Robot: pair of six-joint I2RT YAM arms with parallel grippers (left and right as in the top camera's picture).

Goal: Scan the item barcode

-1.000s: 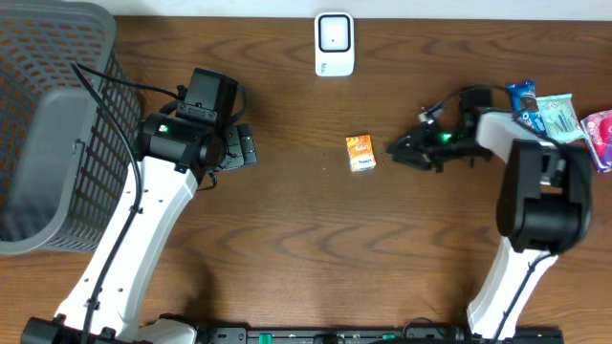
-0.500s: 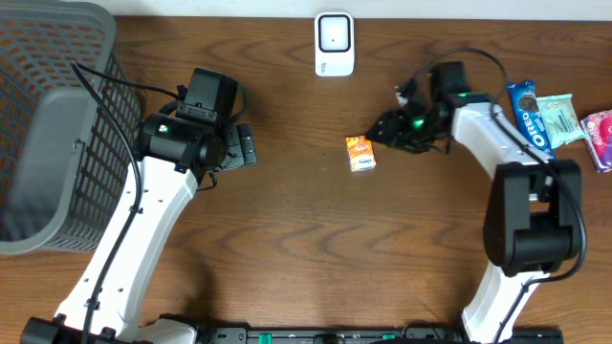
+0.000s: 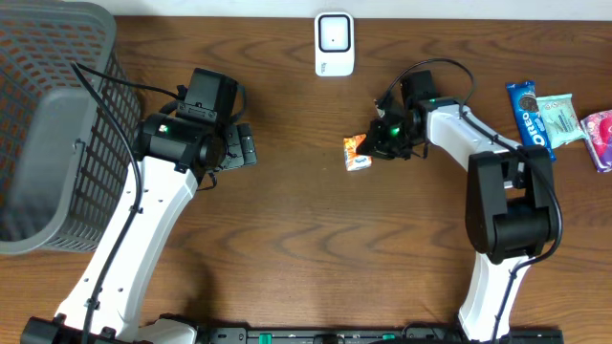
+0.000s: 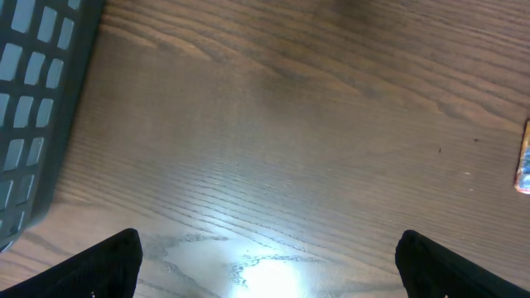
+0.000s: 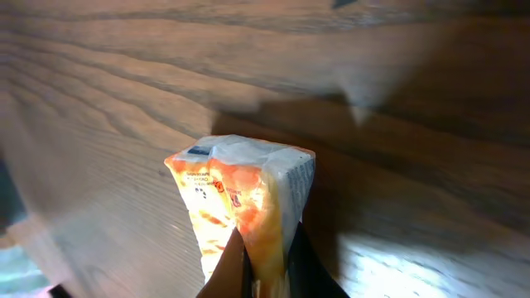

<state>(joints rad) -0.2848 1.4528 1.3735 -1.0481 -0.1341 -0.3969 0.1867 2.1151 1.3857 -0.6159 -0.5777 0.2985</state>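
My right gripper holds the packet [image 3: 355, 152] and next should lift it outward to the white scanner [image 3: 334, 43], then carry it over the blue and teal packs.
The item, a small orange and white packet [image 3: 355, 152], lies on the wooden table below the white scanner [image 3: 334, 43]. My right gripper [image 3: 379, 141] is at the packet's right end and shut on it. In the right wrist view the two dark fingers pinch the packet's [image 5: 240, 194] crimped edge at the bottom of the frame, where the right gripper [image 5: 267, 265] holds it; small print shows on its face, but I can make out no barcode. My left gripper [image 3: 245, 148] hangs open over bare wood, left of the packet. In the left wrist view the left gripper [image 4: 269, 273] holds nothing, and the packet [image 4: 523, 157] peeks in at the right edge.
A grey mesh basket [image 3: 48, 124] fills the far left; its wall [image 4: 33, 83] also shows in the left wrist view. Snack packs lie at the far right: a blue Oreo pack [image 3: 528, 113], a teal pack [image 3: 557, 117] and a pink pack [image 3: 600, 134].
My right arm swung left from beside the snack packs to the orange packet and its jaws closed on the packet's edge. The packet shifted slightly left. The left arm stayed still.
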